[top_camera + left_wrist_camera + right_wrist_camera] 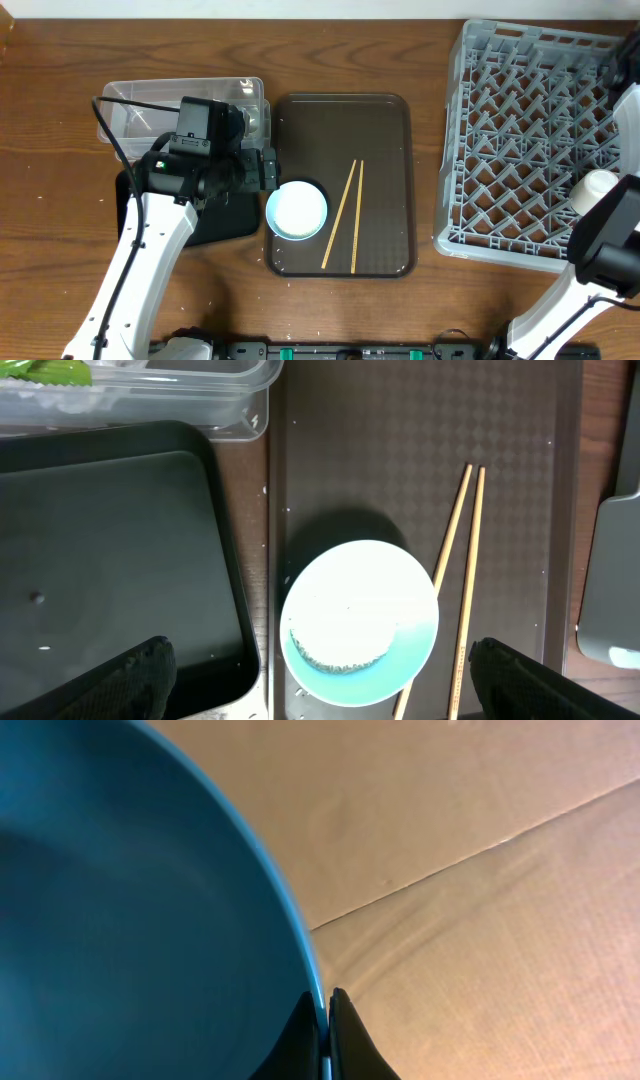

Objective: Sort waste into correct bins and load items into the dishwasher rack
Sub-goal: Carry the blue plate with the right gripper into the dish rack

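The blue plate goes with my right gripper down to the rack's empty far wires next, to the gripper's left in the overhead view, for release there.
A small bowl (297, 210), white inside with a pale blue rim (415, 650), sits at the front left of the brown serving tray (380, 120). The chopsticks (345, 215) lie beside it (462, 580). My left gripper (340, 685) hangs open above the bowl, one finger (125, 680) over the black tray (100, 560), the other right of the chopsticks. My right gripper (327, 1010) is shut on the rim of the large blue plate (130, 900), which fills the left of the right wrist view. The grey dishwasher rack (520, 150) holds a white cup (597, 187).
The clear tub (130, 110) stands behind the black tray (215, 215), and a green wrapper (50, 370) lies in it. A few white grains (292, 688) lie on the brown tray by the small bowl. My right arm (610, 240) reaches over the rack's front right corner.
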Tool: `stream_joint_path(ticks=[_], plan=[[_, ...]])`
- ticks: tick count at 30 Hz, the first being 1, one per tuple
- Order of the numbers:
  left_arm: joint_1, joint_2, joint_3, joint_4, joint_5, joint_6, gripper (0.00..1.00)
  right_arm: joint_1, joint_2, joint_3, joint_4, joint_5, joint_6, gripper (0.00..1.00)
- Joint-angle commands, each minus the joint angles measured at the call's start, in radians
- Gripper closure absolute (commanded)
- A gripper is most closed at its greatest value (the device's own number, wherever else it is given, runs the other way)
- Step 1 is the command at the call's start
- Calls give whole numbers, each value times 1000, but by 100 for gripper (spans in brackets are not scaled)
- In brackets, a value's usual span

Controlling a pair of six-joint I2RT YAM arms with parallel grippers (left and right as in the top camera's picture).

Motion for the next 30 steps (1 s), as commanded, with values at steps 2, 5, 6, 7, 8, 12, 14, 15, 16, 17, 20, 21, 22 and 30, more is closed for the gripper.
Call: stream_joint_path(ticks=[2,5,6,7,8,12,14,15,16,17,20,21,22,30], plan=[[4,-1,5,-3,-10,2,4,34,49,-5,-35,13,26,99],[4,-1,5,-3,-10,2,4,56,67,-5,-70,13,54,99],[4,-1,5,-3,-10,2,4,65,71,-5,-82,13,72,99],[4,-1,5,-3,-10,2,4,74,71,-5,-96,13,92,99],[4,-1,5,-3,-10,2,4,84,71,-5,-114,12,108,99],[4,-1,5,-3,-10,2,4,110,71,-5,-151,13,124,99],[4,-1,5,-3,-10,2,4,122,71,-5,-197,13,151,98],[4,-1,5,-3,-10,2,4,129,71,-5,-232,13,176,95],[4,-1,5,-3,-10,2,4,135,71,-5,-263,12,204,89],[4,-1,5,-3,-10,2,4,140,71,-5,-296,12,241,77],[4,-1,5,-3,-10,2,4,150,61,-5,-374,-10,308,54],[4,-1,5,-3,-10,2,4,154,52,-5,-394,-26,315,50],[4,-1,5,-3,-10,2,4,158,37,-5,-410,-47,321,45],[4,-1,5,-3,-10,2,4,202,-164,-5,-493,-437,321,27]])
